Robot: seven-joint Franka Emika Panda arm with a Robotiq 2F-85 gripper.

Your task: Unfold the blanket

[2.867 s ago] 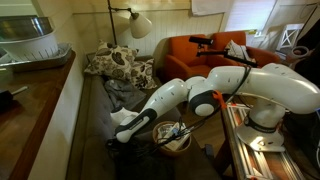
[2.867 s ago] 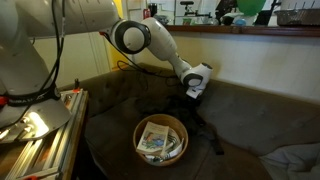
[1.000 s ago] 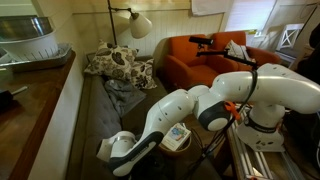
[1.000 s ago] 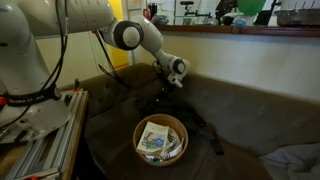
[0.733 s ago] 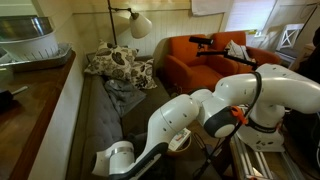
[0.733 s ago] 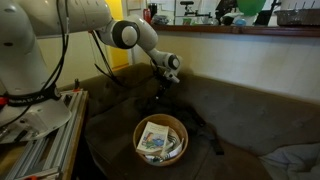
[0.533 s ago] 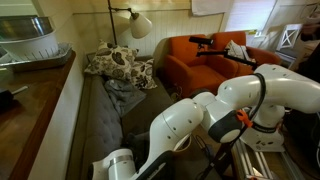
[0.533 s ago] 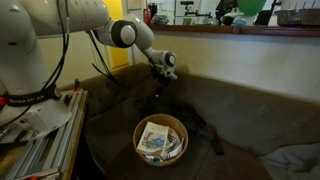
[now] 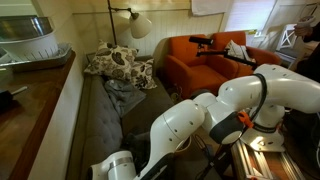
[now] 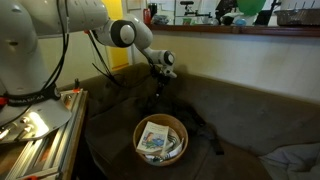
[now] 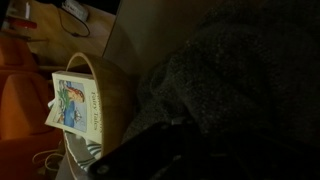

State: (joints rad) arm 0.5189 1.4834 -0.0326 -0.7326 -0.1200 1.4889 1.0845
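Observation:
Next, the gripper pulls the fold along the sofa back, away from the basket, and lets go of it there, since the blanket still lies crumpled.
A dark blanket [image 10: 203, 128] lies crumpled on the dark sofa seat, beside a basket. My gripper [image 10: 164, 72] hovers near the sofa back, shut on a fold of the blanket, and a dark strand of cloth [image 10: 160, 93] hangs from it down to the seat. In an exterior view the gripper [image 9: 112, 166] sits at the bottom edge, low over the seat. The wrist view shows coarse dark grey blanket fabric [image 11: 235, 70] filling the right side. The fingers at the bottom of that view are too dark to make out.
A round wooden basket [image 10: 160, 141] holding a picture book [image 11: 78, 104] stands on the seat just in front of the gripper. Patterned cushions [image 9: 118, 63] and a grey cloth [image 9: 125, 92] lie at the sofa's far end. A metal rack [image 10: 35, 145] stands beside the robot base.
The gripper has closed on the blanket and moved along the sofa back, to the left in exterior view 2, away from the basket, pulling the cloth with it.

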